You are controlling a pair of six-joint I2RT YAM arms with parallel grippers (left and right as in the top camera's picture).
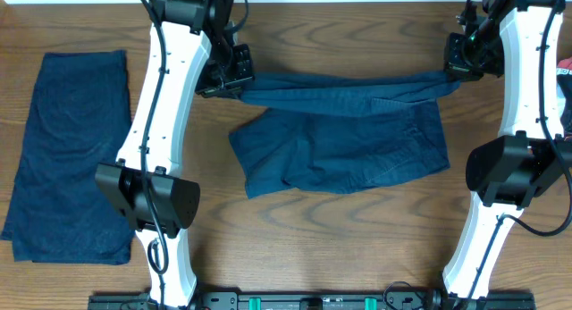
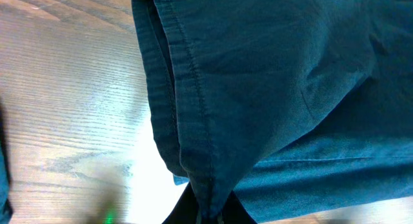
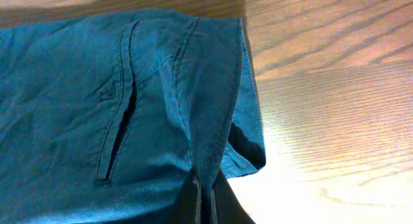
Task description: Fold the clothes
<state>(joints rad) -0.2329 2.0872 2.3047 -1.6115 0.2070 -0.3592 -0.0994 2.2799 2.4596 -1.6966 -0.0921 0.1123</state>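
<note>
The held edge still hangs raised, so the left gripper needs to move back and down next, onto the shorts' near corner (image 1: 253, 180) facing the folded garment, and let go.
A dark navy-blue pair of shorts (image 1: 349, 136) lies in the middle of the table, its far edge lifted and stretched between my two grippers. My left gripper (image 1: 234, 82) is shut on the shorts' left corner; in the left wrist view the stitched hem (image 2: 193, 88) runs down into the jaws (image 2: 208, 214). My right gripper (image 1: 458, 73) is shut on the right corner; in the right wrist view the cloth with a pocket slit (image 3: 119, 114) runs into the jaws (image 3: 203, 198). A second navy garment (image 1: 71, 154) lies flat, folded, at the far left.
The wooden table (image 1: 357, 238) shows bare wood in front of the shorts. A red-and-white object (image 1: 565, 69) sits at the right edge. The arm bases stand along the front edge.
</note>
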